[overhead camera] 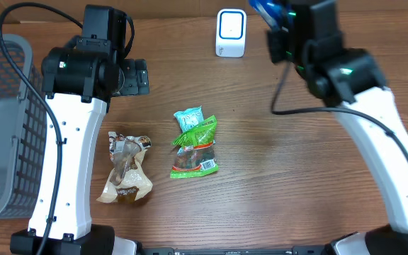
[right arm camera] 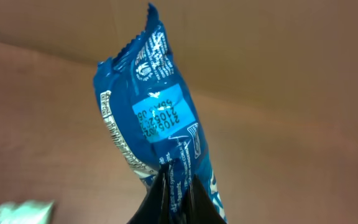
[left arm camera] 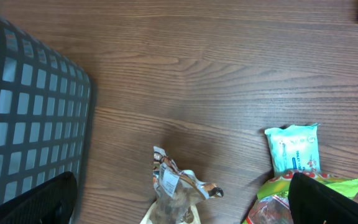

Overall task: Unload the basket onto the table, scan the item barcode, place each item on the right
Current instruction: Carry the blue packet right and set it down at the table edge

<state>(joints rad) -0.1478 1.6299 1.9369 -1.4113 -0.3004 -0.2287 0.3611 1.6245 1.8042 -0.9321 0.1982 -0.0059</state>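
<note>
The bare wood [overhead camera: 304, 143] lies to the right in the overhead view, and my right gripper will move back and down onto it next, away from the scanner.
My right gripper [right arm camera: 178, 177] is shut on the lower end of a blue snack packet [right arm camera: 154, 118], which stands upright with a light blue patch of printed digits facing the wrist camera. From overhead the blue packet [overhead camera: 263, 9] is held high at the back, just right of the white scanner [overhead camera: 231, 32]. My left gripper [overhead camera: 134, 76] hangs open above the table's left side with nothing between its fingers [left arm camera: 328, 199]. Below it lies a crumpled clear-and-brown snack bag [left arm camera: 176, 193].
A grey mesh basket [overhead camera: 2, 127] fills the left edge. A teal wipes packet [overhead camera: 188, 119] and a green-topped packet [overhead camera: 197, 152] lie at the table's middle, and the brown snack bag [overhead camera: 125, 170] lies to their left.
</note>
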